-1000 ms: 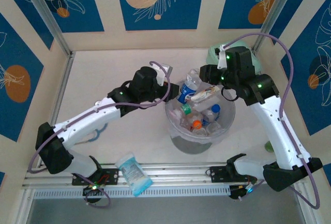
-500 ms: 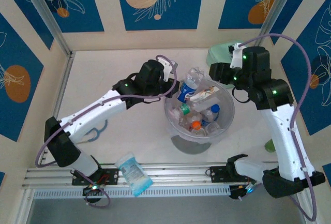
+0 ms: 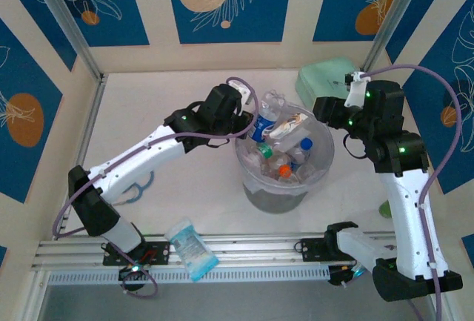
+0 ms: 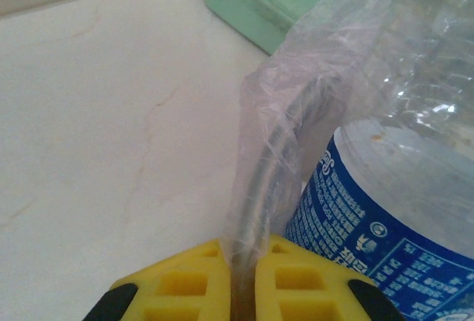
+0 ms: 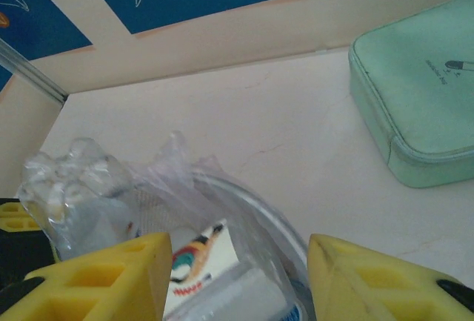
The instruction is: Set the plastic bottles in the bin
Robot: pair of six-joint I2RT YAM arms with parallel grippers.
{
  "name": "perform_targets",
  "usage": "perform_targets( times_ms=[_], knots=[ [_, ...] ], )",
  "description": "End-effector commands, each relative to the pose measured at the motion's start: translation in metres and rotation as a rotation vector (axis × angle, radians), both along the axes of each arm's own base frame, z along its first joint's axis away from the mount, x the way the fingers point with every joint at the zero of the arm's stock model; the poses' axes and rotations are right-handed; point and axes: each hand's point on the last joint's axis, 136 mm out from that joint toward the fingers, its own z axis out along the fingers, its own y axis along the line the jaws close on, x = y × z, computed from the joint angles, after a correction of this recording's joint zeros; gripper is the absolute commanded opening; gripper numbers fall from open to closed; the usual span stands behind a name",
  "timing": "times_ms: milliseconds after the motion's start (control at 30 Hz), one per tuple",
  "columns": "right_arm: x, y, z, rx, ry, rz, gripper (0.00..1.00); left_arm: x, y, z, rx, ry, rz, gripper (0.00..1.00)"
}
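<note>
The bag-covered rim in my left gripper will next move away from my right gripper and slightly outward, over the bare far tabletop. I will release it there, since that place is clear.
The bin, a round translucent grey bucket lined with a clear bag, stands mid-table holding several plastic bottles. A blue-labelled bottle and a white-labelled one lie on top of the heap. My left gripper is at the bin's left rim. In the left wrist view its yellow fingers are shut on the bag-covered rim, with the blue-labelled bottle just inside. My right gripper hangs open at the right rim, above the bin rim and the white-labelled bottle.
A mint-green case lies behind the bin, close to my right gripper. A flat blue-and-white packet rests on the front rail. A small green object sits at the right edge. The walls are close at the back, left and right.
My left gripper moved right to the bin's rim and shut on it. My right gripper drew back to the right, away from over the bin; the white-labelled bottle now lies in the bin.
</note>
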Motion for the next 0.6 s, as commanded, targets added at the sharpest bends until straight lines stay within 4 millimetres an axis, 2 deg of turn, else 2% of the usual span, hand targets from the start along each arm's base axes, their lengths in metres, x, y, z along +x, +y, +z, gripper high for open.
perform_targets(
  times_ms=[0, 133, 267, 467, 567],
  knots=[
    [-0.002, 0.006, 0.004, 0.049, -0.028, 0.032, 0.52, 0.029, 0.033, 0.023, 0.055, -0.11, 0.145, 0.0],
    [-0.002, 0.009, -0.001, 0.079, -0.016, 0.037, 0.51, 0.046, 0.063, 0.015, 0.07, -0.091, 0.226, 0.0],
    [-0.002, 0.008, -0.006, 0.084, -0.007, 0.031, 0.51, 0.063, 0.107, 0.011, 0.078, -0.087, 0.33, 0.0],
    [-0.001, 0.008, -0.014, 0.088, 0.015, 0.027, 0.51, 0.076, 0.183, 0.008, 0.112, -0.082, 0.484, 0.0],
    [0.001, 0.009, -0.021, 0.095, 0.032, 0.025, 0.51, 0.079, 0.205, 0.008, 0.123, -0.077, 0.525, 0.0]
  ],
)
